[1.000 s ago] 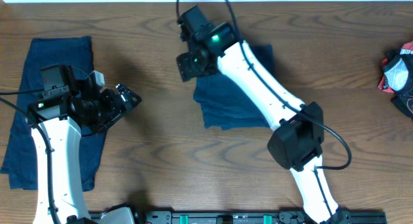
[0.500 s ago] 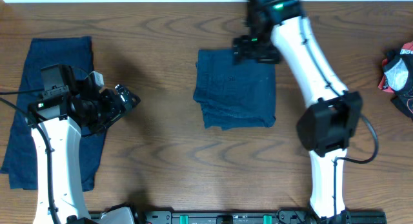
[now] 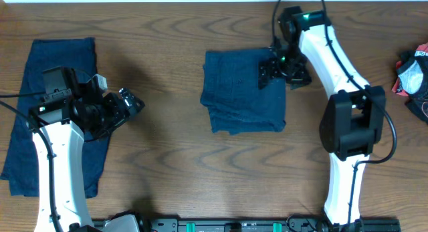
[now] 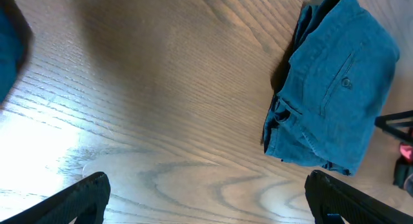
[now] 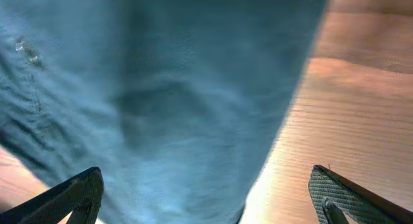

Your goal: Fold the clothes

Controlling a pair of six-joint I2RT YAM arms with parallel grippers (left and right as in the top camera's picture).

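My right gripper is open, with its fingers already on both sides of the garment's edge facing the bundle [image 5: 250, 195], so it needs to go down next and push to the left in the overhead view onto that edge.
A folded navy-blue garment [image 3: 237, 91] lies at the table's middle; it also shows in the left wrist view [image 4: 335, 88] and fills the right wrist view [image 5: 161, 101]. A second navy garment [image 3: 60, 65] lies spread flat at the far left, partly under the left arm. My right gripper [image 3: 277, 68] is open and empty, just over the folded garment's upper right corner; its jaws [image 5: 206, 198] straddle the cloth's edge. My left gripper [image 3: 130, 101] is open and empty above bare wood, its jaws [image 4: 206, 198] wide apart, well left of the folded garment.
A red, white and black bundle [image 3: 414, 75] sits at the table's right edge. The wooden table [image 3: 167, 165] runs to a white wall strip at the back. A black rail with green marks [image 3: 234, 225] lines the front edge.
My right arm swung from the folded garment's left side across to its upper right corner, uncovering the cloth. The left arm has not moved.
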